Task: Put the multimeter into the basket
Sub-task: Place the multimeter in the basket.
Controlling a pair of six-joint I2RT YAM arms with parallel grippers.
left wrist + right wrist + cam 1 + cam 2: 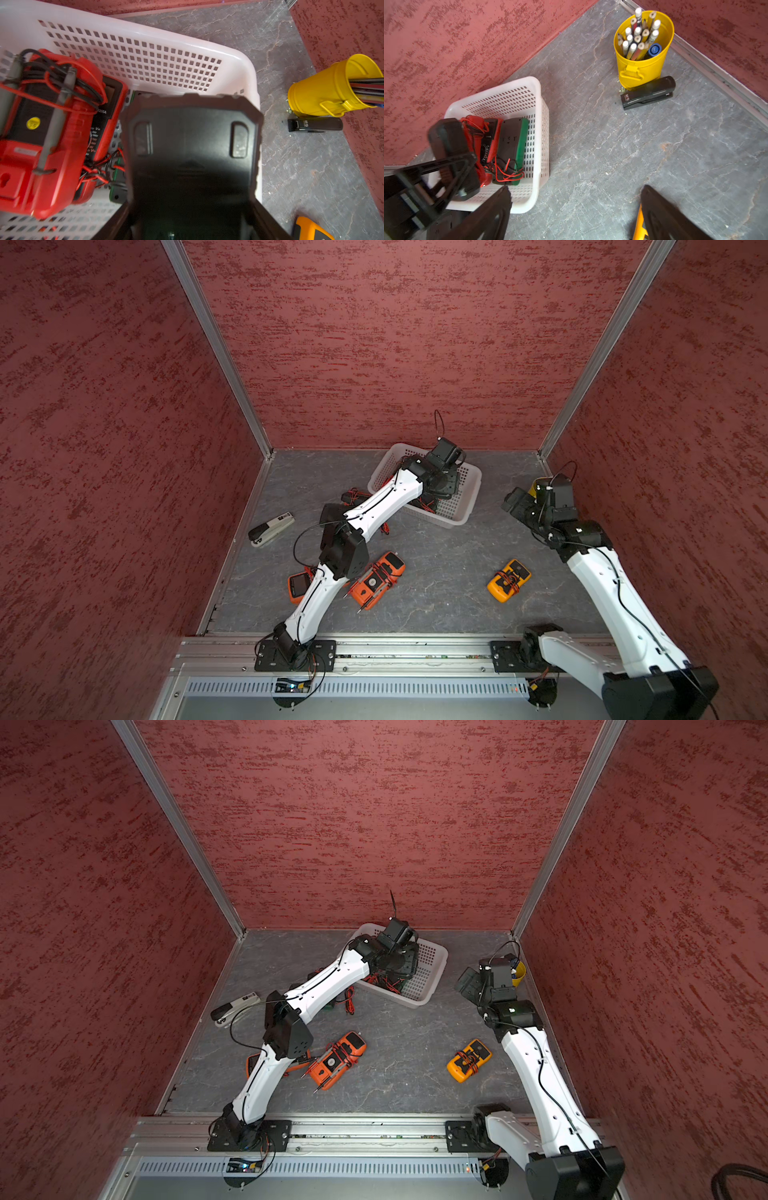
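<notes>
The other end of the basket is filled by the red multimeter, so my left gripper should next go down into the basket's bare end [464, 501] and release the black multimeter there, beside the green-edged multimeter.
My left gripper [191, 207] is shut on a black multimeter [191, 145], whose back faces the wrist camera, and holds it over the white perforated basket [239, 60]. In the right wrist view this black multimeter [446, 141] hangs above the basket [537, 87] at its lower-left end. A red multimeter [52, 128] and a green-edged one [512, 145] lie inside with tangled leads. In both top views the left gripper [446, 485] [401, 965] is above the basket [467, 506] [432, 969]. My right gripper [575, 207] [519, 502] stands open over bare floor right of the basket.
On the floor lie an orange multimeter [376, 578], a yellow one [509, 580], another orange one [298, 584] under the left arm, and a dark one with red leads [353, 497] beside the basket. A grey stapler [271, 529], a yellow pencil cup [643, 49] and a black stapler [648, 92] stand near the walls.
</notes>
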